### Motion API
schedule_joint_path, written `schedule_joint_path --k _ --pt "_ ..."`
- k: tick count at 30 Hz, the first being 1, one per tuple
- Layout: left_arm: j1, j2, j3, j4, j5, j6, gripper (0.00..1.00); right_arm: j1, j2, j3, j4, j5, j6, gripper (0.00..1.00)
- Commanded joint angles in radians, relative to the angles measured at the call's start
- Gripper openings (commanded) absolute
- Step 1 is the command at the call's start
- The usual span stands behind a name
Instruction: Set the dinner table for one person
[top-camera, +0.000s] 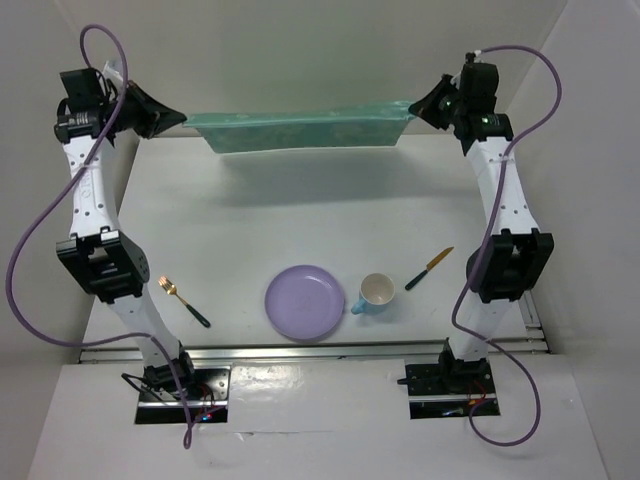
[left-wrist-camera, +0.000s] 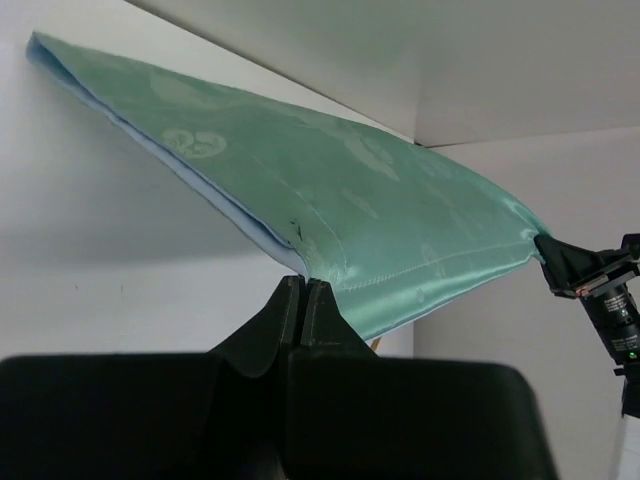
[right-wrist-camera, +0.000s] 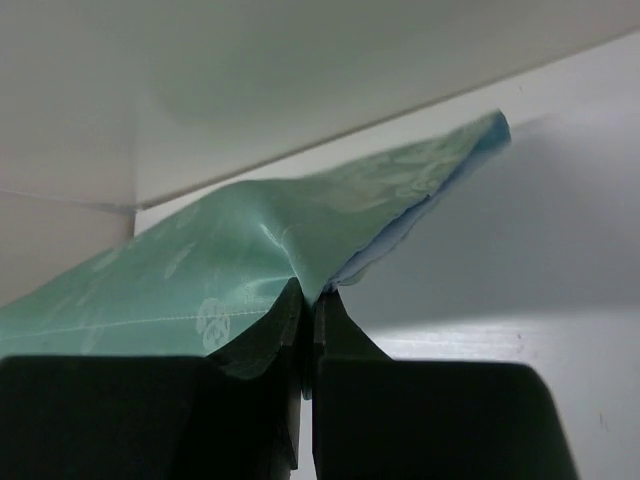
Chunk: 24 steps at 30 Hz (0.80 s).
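Observation:
My left gripper should move back and down and let go of the cloth's corner over the bare table beyond the fork, because that spot is below the gripper's fingers, farther back.
A teal-green patterned cloth (top-camera: 300, 130) hangs stretched in the air over the far part of the white dinner table (top-camera: 300, 210). My left gripper (top-camera: 180, 117) is shut on the cloth's left corner; in the left wrist view the jaws (left-wrist-camera: 302, 282) pinch its edge (left-wrist-camera: 330, 210). My right gripper (top-camera: 418, 106) is shut on the right corner; the right wrist view shows the cloth (right-wrist-camera: 200, 270) clamped at the jaws (right-wrist-camera: 313, 295). A lilac plate (top-camera: 305, 301), a cup (top-camera: 375, 294), a fork (top-camera: 185, 300) and a knife (top-camera: 429, 268) lie near the front.
White walls close in the table at the back and both sides. The arm bases (top-camera: 180, 385) stand at the near edge. The right arm's gripper (left-wrist-camera: 575, 268) shows at the far end of the cloth in the left wrist view.

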Motion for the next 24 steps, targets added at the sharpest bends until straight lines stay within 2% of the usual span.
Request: schedule_joint_path --k 1,2,4,5,8,10,11,13,14,16,19,21,22,23,24 --pt "0.039 -0.135 -0.225 0.101 -0.054 0.058 0.00 -0.034 -0.119 -0.154 0.110 0.098 -0.013 0.00" --pt "0.039 -0.163 -0.297 0.126 -0.054 0.059 0.00 -0.034 -0.168 -0.276 0.126 0.098 -0.013 0.00" --pt "0.039 -0.229 -0.477 0.157 -0.054 0.072 0.00 -0.034 -0.216 -0.405 0.156 0.089 -0.001 0.00" --pt "0.039 -0.246 -0.528 0.171 -0.054 0.086 0.00 -0.034 -0.265 -0.534 0.187 0.071 -0.001 0.00" --pt "0.039 -0.310 -0.709 0.182 -0.074 0.127 0.00 -0.034 -0.345 -0.755 0.222 0.049 0.022 0.00" --pt "0.039 -0.335 -0.777 0.148 -0.102 0.143 0.00 -0.034 -0.377 -0.846 0.232 0.024 0.031 0.02" --pt "0.039 -0.356 -0.835 0.137 -0.102 0.154 0.25 -0.025 -0.403 -0.922 0.241 -0.009 0.032 0.13" --pt "0.039 -0.370 -0.872 0.094 -0.125 0.177 0.57 -0.025 -0.414 -0.978 0.227 -0.019 0.022 0.53" --pt "0.039 -0.370 -0.882 0.074 -0.160 0.196 0.69 -0.025 -0.426 -0.993 0.206 -0.019 -0.007 0.78" --pt "0.039 -0.370 -0.851 0.019 -0.214 0.220 0.84 -0.025 -0.440 -1.020 0.131 0.010 -0.025 0.88" --pt "0.039 -0.347 -0.799 -0.028 -0.246 0.241 0.84 -0.025 -0.460 -1.020 0.089 0.061 -0.056 0.93" --pt "0.022 -0.332 -0.790 -0.012 -0.245 0.241 0.73 -0.025 -0.460 -0.997 0.089 0.061 -0.056 0.93" --pt "-0.001 -0.318 -0.781 -0.003 -0.234 0.241 0.67 -0.025 -0.430 -0.968 0.116 0.037 -0.056 0.86" --pt "-0.014 -0.278 -0.781 -0.002 -0.234 0.229 0.36 -0.013 -0.410 -0.949 0.127 0.020 -0.056 0.81" --pt "-0.050 -0.254 -0.758 0.022 -0.234 0.229 0.23 -0.003 -0.381 -0.928 0.136 0.008 -0.056 0.71"
